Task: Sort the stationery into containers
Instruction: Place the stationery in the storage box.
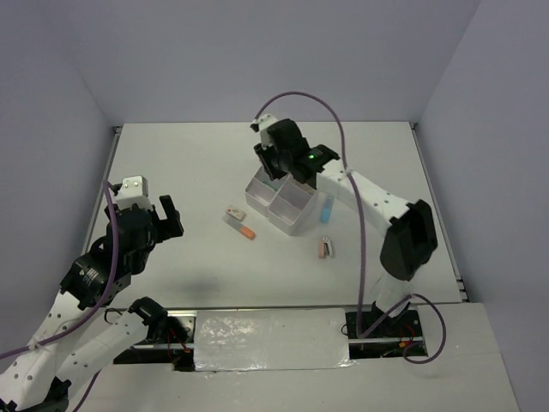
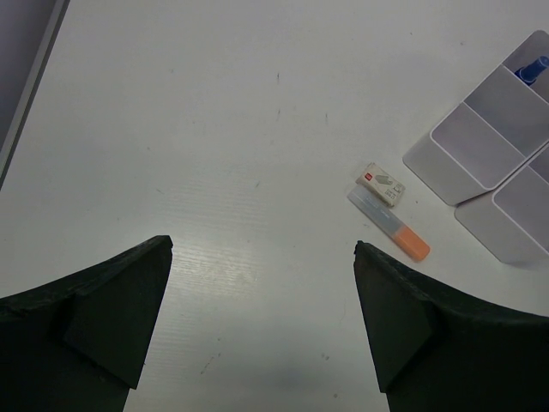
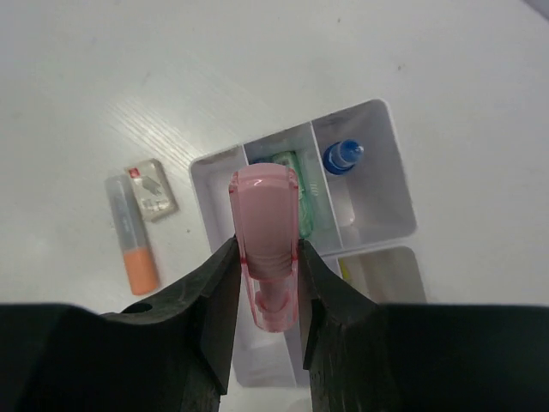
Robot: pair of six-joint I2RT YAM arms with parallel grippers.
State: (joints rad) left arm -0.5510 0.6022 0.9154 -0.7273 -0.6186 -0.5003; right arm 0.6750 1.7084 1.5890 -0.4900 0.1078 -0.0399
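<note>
Next, my right gripper moves down to the green highlighter's compartment (image 3: 304, 187) below it and releases the pink highlighter (image 3: 265, 215) there, because that part already holds its kind.
My right gripper (image 3: 266, 251) is shut on a pink highlighter (image 3: 265, 215), held upright above the white six-part box (image 3: 202, 197). In the box lie a green highlighter (image 3: 300, 184), a blue-capped white tube (image 3: 343, 156) and a yellow pen (image 3: 346, 271). In the top view this gripper (image 1: 276, 172) hangs over the box's (image 1: 296, 204) far left part. My left gripper (image 2: 263, 249) is open and empty above bare table, left of an orange highlighter (image 2: 393, 226) and a wrapped eraser (image 2: 382, 184). It is at the left in the top view (image 1: 170, 219).
A blue highlighter (image 1: 327, 206) lies right of the box and a pink mini stapler (image 1: 327, 249) lies nearer the front. The orange highlighter (image 1: 244, 228) and eraser (image 1: 232, 213) lie left of the box. Grey walls close the table's back and sides.
</note>
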